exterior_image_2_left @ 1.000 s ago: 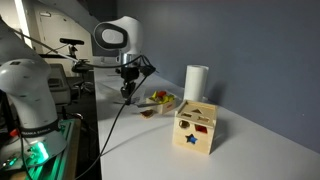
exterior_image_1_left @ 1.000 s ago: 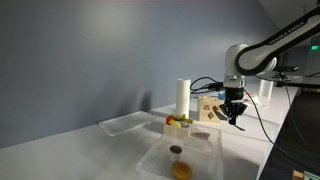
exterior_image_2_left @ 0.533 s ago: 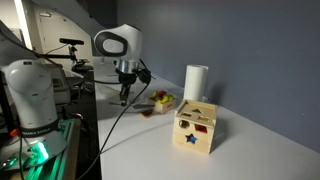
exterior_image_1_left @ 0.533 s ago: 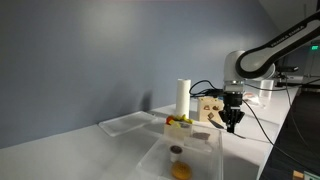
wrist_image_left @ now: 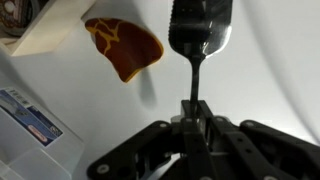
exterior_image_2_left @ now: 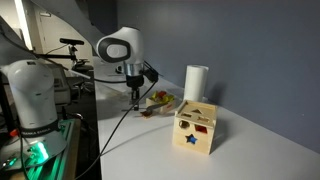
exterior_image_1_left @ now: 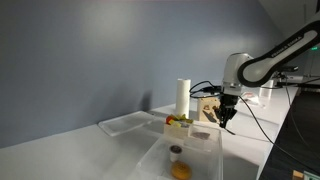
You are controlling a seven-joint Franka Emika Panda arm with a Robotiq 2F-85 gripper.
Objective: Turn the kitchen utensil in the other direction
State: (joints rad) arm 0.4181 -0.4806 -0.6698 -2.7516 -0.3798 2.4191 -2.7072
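The spatula is still hanging above the table. My gripper should next move down to the tabletop (exterior_image_2_left: 150,122) (wrist_image_left: 184,76) beside the brown toast-like piece and release the spatula's handle there.
In the wrist view the kitchen utensil (wrist_image_left: 200,40) is a dark-grey flat spatula whose slender handle runs down into my gripper (wrist_image_left: 196,112). The jaws are shut on the handle. The blade points away from me, above the white table. In both exterior views my gripper (exterior_image_1_left: 225,113) (exterior_image_2_left: 137,97) hangs just above the table beside the food items. The utensil can be made out there as a thin dark blade sticking out from the jaws.
A brown steak-like piece (wrist_image_left: 124,46) lies left of the utensil blade. A tall white cylinder (exterior_image_2_left: 195,83) and a wooden block with coloured shapes (exterior_image_2_left: 196,128) stand nearby. Clear plastic containers (exterior_image_1_left: 185,155) sit in the foreground. Cables hang from the arm.
My gripper has come down closer to the table, staying beside the food items, with the utensil still in it.
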